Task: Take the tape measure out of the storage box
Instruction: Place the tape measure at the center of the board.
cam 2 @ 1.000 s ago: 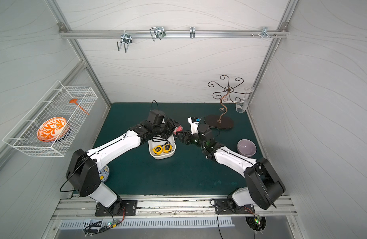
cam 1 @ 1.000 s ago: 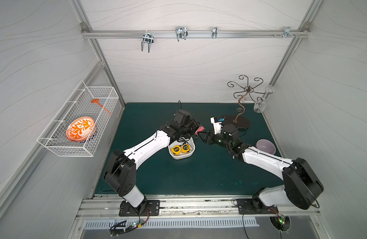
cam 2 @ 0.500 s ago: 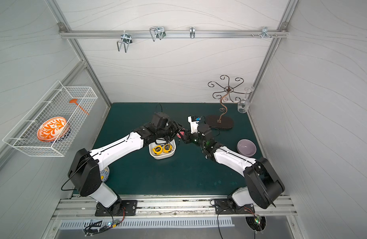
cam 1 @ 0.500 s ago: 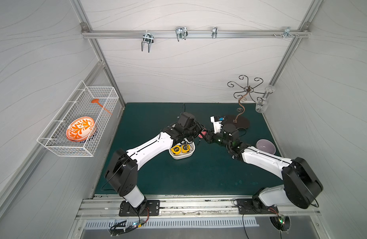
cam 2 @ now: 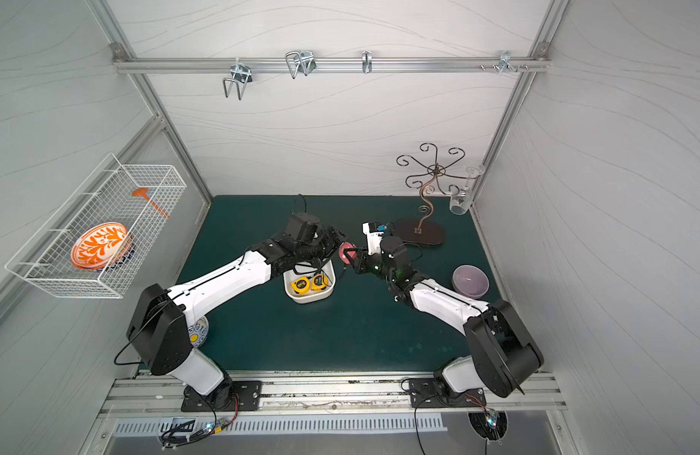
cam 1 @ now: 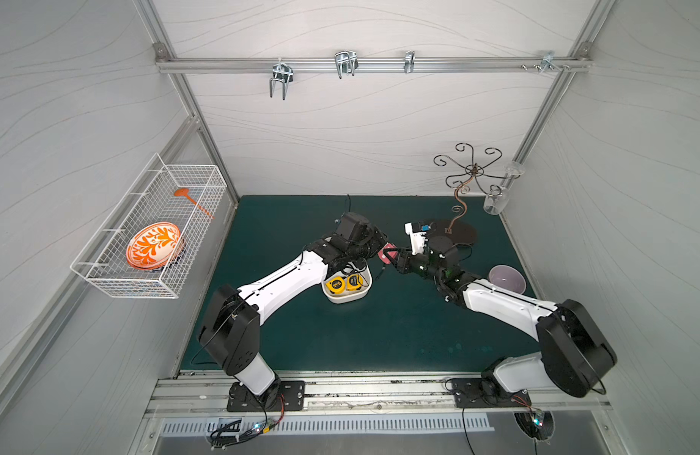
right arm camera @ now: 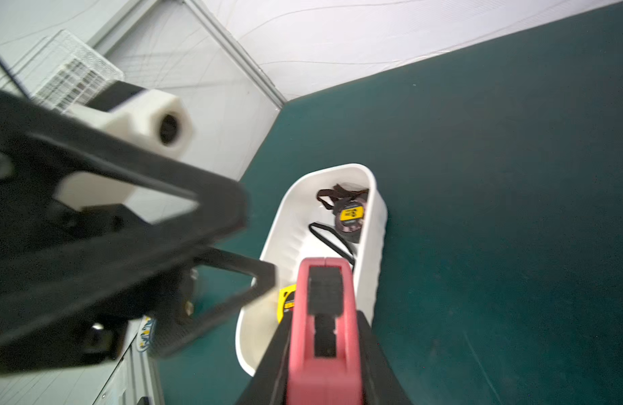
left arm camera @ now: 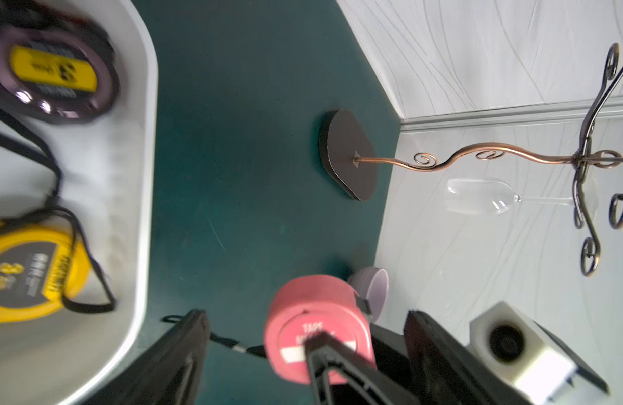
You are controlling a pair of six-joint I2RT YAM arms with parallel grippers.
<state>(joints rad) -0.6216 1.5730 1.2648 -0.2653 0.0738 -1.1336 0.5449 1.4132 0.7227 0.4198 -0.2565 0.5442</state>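
The bare green mat [cam 1: 413,281] is below the robot's right gripper, so the gripper will move away from the storage box [cam 1: 346,298] and go down to let go of the red tape measure.
A red tape measure [cam 1: 388,252] [left arm camera: 317,315] hangs above the green mat, just right of the white storage box [cam 1: 346,298] [right arm camera: 378,224]. My right gripper [cam 1: 394,259] [right arm camera: 324,350] is shut on it, black fingers pressed against both flat sides. My left gripper [cam 1: 381,242] [left arm camera: 304,315] is open, its fingers [left arm camera: 194,336] standing apart on either side of the red case without touching it. Two yellow tape measures [cam 1: 335,284] [left arm camera: 29,273] and a dark one with a yellow label [right arm camera: 350,217] lie in the box.
A copper hanger stand [cam 1: 456,232] with a wine glass [cam 1: 496,201] is at the back right. A purple bowl [cam 1: 506,279] sits by the right arm. On the left wall a wire basket [cam 1: 151,236] holds an orange plate [cam 1: 153,245]. A blue-patterned bowl [cam 2: 198,333] sits behind the left arm's base.
The left arm carried the red tape measure right to the right gripper. The right gripper shut on it, then the left gripper opened and let go.
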